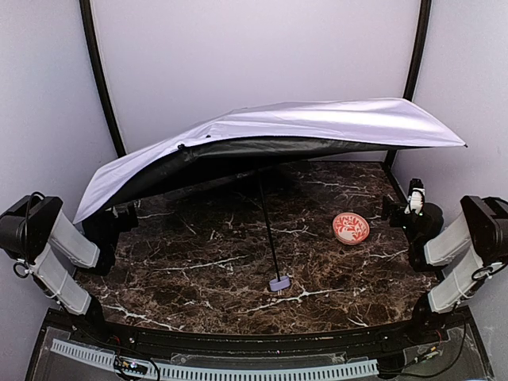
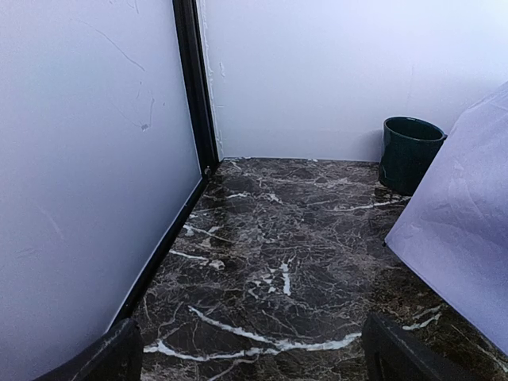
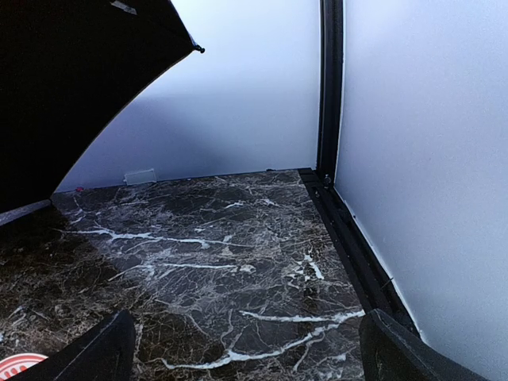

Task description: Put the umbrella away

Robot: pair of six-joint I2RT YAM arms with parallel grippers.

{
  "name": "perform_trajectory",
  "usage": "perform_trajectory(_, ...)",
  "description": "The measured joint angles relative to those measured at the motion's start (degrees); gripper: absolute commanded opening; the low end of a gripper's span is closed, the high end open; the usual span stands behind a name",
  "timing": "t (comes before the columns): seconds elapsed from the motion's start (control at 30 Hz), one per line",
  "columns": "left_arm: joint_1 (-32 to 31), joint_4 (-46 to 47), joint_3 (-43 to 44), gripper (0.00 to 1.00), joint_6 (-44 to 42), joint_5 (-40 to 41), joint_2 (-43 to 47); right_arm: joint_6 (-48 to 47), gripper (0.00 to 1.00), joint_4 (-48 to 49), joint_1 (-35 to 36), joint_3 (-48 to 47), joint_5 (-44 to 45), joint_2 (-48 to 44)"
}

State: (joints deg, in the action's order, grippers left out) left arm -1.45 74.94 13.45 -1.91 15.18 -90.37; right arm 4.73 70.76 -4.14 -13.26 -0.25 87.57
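I need to swing my right gripper past the bowl next and turn it under the umbrella's canopy, so that it can close on the umbrella's upper stem.
The umbrella (image 1: pixel 278 131) stands fully opened on the marble table, its pale lavender-white canopy tilted down to the left and spanning most of the back. Its thin black shaft (image 1: pixel 268 230) runs down to the small lavender handle (image 1: pixel 279 283), which rests on the table near the front middle. The canopy's edge shows at the right of the left wrist view as pale fabric (image 2: pixel 468 222), and its black lining (image 3: pixel 71 87) fills the upper left of the right wrist view. My left gripper (image 2: pixel 250 353) is open over bare marble by the left wall. My right gripper (image 3: pixel 246 349) is open by the right wall, holding nothing.
A red-patterned bowl (image 1: pixel 351 228) sits on the table right of the shaft; its rim (image 3: pixel 20 363) shows beside the right gripper. A dark green mug (image 2: pixel 409 155) stands at the back wall behind the canopy edge. White walls with black posts (image 2: pixel 194 87) enclose three sides.
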Motion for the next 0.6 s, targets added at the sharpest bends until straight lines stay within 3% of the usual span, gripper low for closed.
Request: perform_trajectory(0.6,0.0,-0.28,0.02,0.99,-0.48,-1.99,0.11,-0.02,0.99,-1.51,0.0,-0.02,-0.22,-1.07)
